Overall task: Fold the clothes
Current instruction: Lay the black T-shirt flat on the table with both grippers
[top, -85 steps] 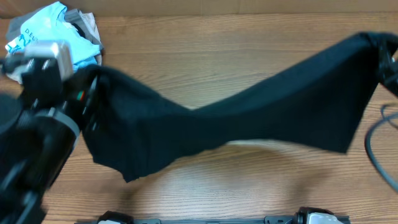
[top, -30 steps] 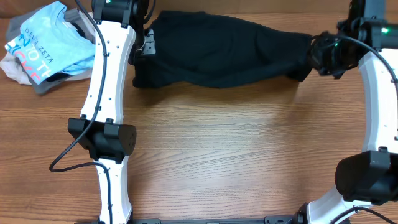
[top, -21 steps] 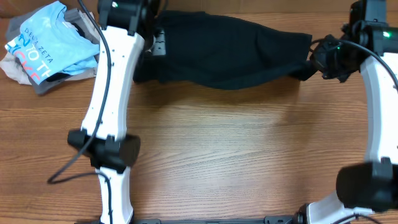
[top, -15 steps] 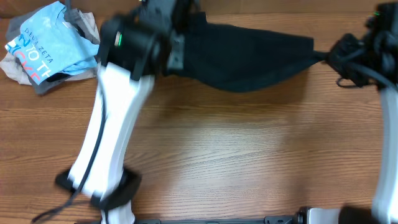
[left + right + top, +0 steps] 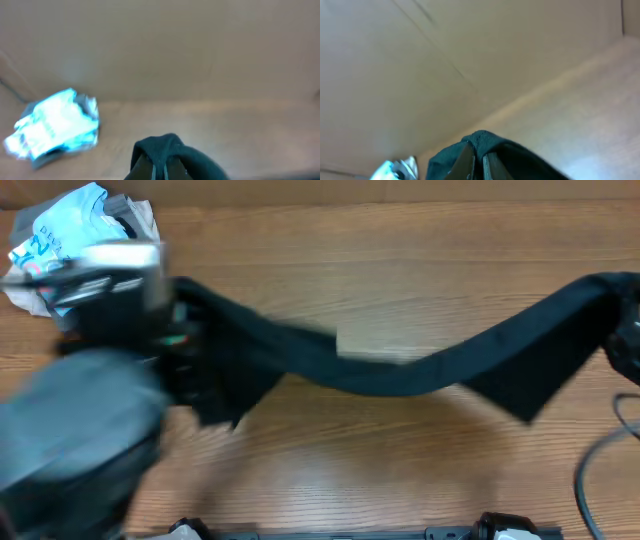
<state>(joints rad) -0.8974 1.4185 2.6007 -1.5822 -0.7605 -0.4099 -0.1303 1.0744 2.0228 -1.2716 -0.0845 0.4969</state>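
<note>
Next, my right gripper swings outward toward the brown wall, then lays the garment's black fold (image 5: 485,140) down there, since the garment still hangs sagging between my two grippers.
The clothes (image 5: 400,375), one black garment, hang in the air as a long sagging band across the table (image 5: 330,470). My left gripper (image 5: 160,164) is shut on its left end; black cloth (image 5: 165,145) bunches over the fingertips. The overhead view shows the left arm (image 5: 90,420) as a large blur in front of that end. At the other end, my right gripper (image 5: 479,154) is shut on a black fold (image 5: 485,140), and in the overhead view it sits at the far right edge (image 5: 628,320). The garment's loose corners dangle at both ends.
A light blue tee (image 5: 55,230) lies crumpled on grey and beige garments at the back left corner; it also shows in the left wrist view (image 5: 55,122). A dark cable (image 5: 600,450) loops at the right edge. A brown wall runs behind the table.
Both arms have lifted the black garment off the back of the table and pulled it apart and forward. It now hangs stretched, and the left arm has risen close to the camera.
</note>
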